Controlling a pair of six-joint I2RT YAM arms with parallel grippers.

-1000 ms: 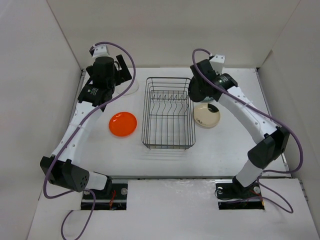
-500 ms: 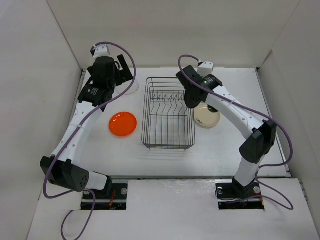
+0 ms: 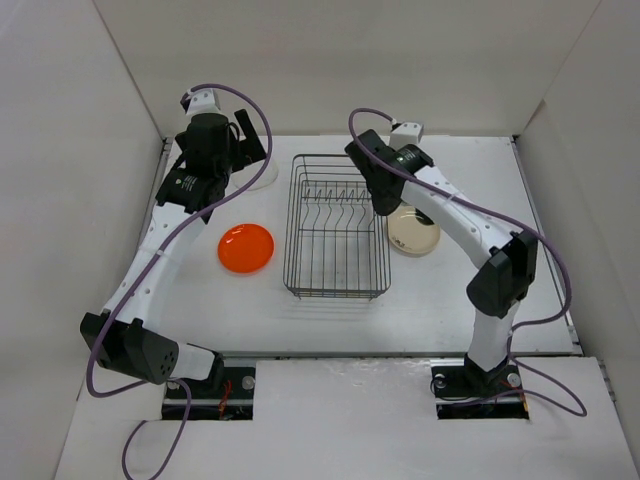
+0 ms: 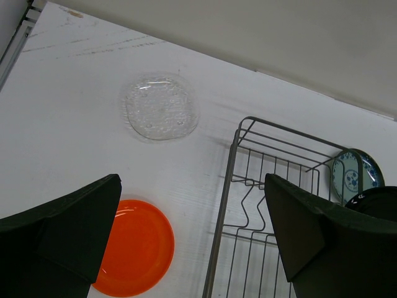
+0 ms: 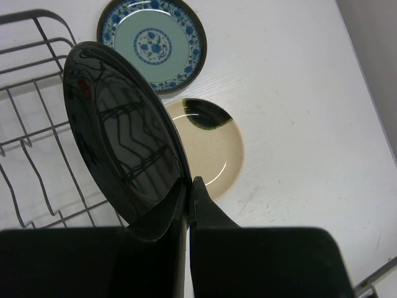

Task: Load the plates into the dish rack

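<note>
The black plate hangs above the rack's wires, so next I need to shift my right gripper to the left in the top view and down over the rack's end slots to release.
My right gripper (image 5: pixel 189 194) is shut on the rim of the glossy black plate (image 5: pixel 121 139) and holds it tilted on edge over the right side of the dish rack (image 5: pixel 28 130). In the top view this gripper (image 3: pixel 386 200) is at the far right edge of the rack (image 3: pixel 337 228). The teal-blue plate (image 5: pixel 152 43) and the beige plate (image 5: pixel 214 152) lie flat on the table to the right of the rack. My left gripper (image 4: pixel 192 239) is open and empty, high above the table between the orange plate (image 4: pixel 133 246) and the rack (image 4: pixel 273 186). The clear plate (image 4: pixel 160 107) lies beyond it.
White walls close in the table on the left, back and right. The orange plate (image 3: pixel 246 248) lies left of the rack. The beige plate (image 3: pixel 415 232) lies right of it, under my right arm. The teal plate (image 4: pixel 353 176) sits at the rack's far right corner.
My right arm has come down a little with the black plate, by the rack's right edge. The left arm has not moved.
</note>
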